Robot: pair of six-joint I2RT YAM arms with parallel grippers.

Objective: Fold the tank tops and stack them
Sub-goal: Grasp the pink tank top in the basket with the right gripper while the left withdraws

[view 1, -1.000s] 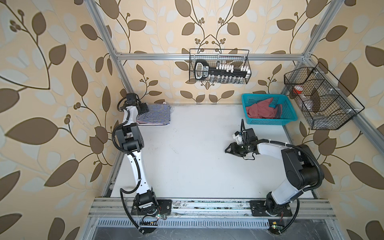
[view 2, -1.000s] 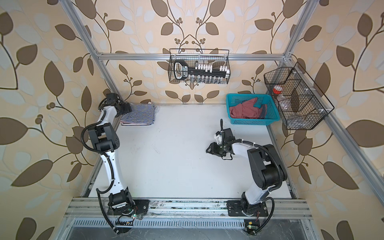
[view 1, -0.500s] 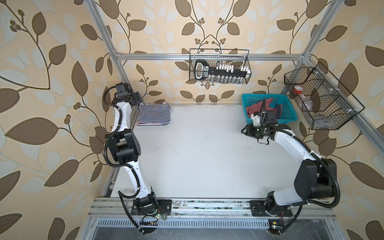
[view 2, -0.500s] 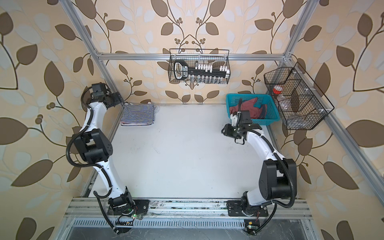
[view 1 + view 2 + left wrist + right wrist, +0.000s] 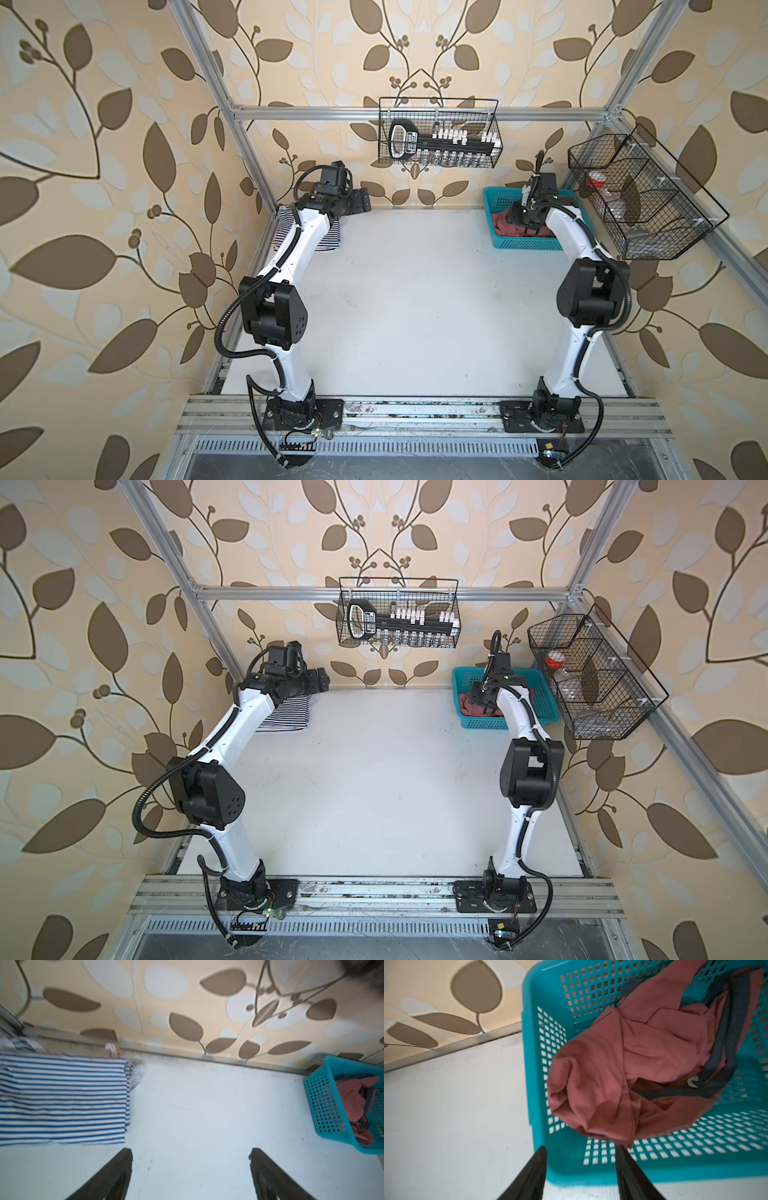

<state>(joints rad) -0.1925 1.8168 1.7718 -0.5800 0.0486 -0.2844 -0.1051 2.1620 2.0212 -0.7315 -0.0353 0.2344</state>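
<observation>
I will next lower my right gripper into the turquoise basket onto the dusty red fold by the basket's side, because that fold stands up for open fingers to straddle.
The navy-and-white striped tank top (image 5: 328, 239) (image 5: 286, 719) (image 5: 62, 1097) lies folded at the table's back left corner, partly hidden under my left arm. A pink-and-white bit (image 5: 113, 1051) peeks out behind it. My left gripper (image 5: 360, 202) (image 5: 319, 679) (image 5: 190, 1152) hangs open and empty above the table, just right of that fold. The dusty red tank top with dark trim (image 5: 503, 224) (image 5: 469, 707) (image 5: 623, 1068) lies crumpled in the turquoise basket (image 5: 494, 194) (image 5: 529, 1043). My right gripper (image 5: 518, 214) (image 5: 580, 1149) is open above the basket's near wall, close to the cloth's hem.
A wire basket of tools (image 5: 438, 133) hangs from the back rail. Another wire basket (image 5: 636, 199) with a bottle hangs on the right rail, close to my right arm. Aluminium posts stand at the back corners. The white table (image 5: 415, 311) stretches between the arms.
My right arm swung from the table's middle to the basket at the back right, and its jaws widened slightly. My left gripper left the striped stack and turned toward the right.
</observation>
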